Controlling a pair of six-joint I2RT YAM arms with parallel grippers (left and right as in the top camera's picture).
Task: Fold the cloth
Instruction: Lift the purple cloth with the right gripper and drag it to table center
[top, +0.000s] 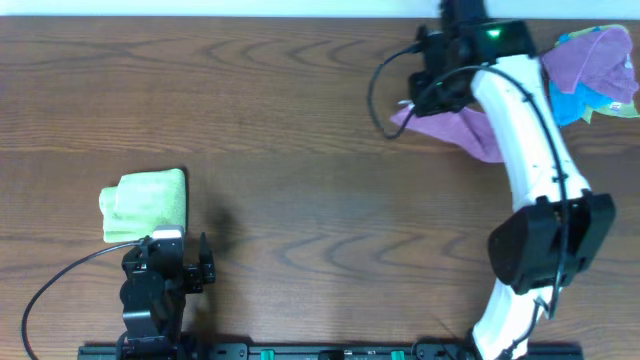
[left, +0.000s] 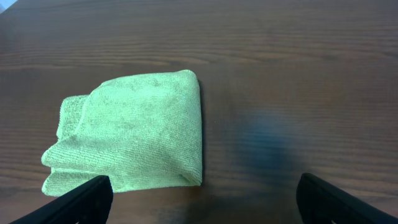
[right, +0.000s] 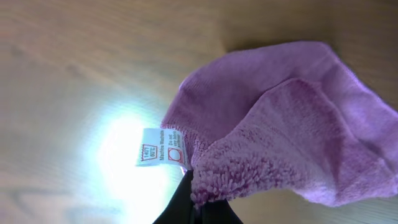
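My right gripper will next carry the purple cloth (top: 455, 128) back and to the left in the overhead view and let go of it on the bare middle tabletop.
A purple cloth (top: 455, 128) hangs from my right gripper (top: 440, 75) at the far right of the table, its lower end trailing toward the wood. In the right wrist view the right gripper (right: 198, 208) is shut on the purple cloth (right: 292, 130), with a white care label (right: 160, 154) beside the jaws. A folded green cloth (top: 147, 203) lies at the near left. My left gripper (top: 165, 262) is open and empty just in front of it; the left wrist view shows the green cloth (left: 134, 134) ahead of the open jaws (left: 202, 199).
A pile of coloured cloths (top: 595, 65), purple, blue and green, lies at the far right corner. The white right arm (top: 525, 150) reaches across the right side of the wooden table (top: 300, 150). A black cable loops near the left arm's base.
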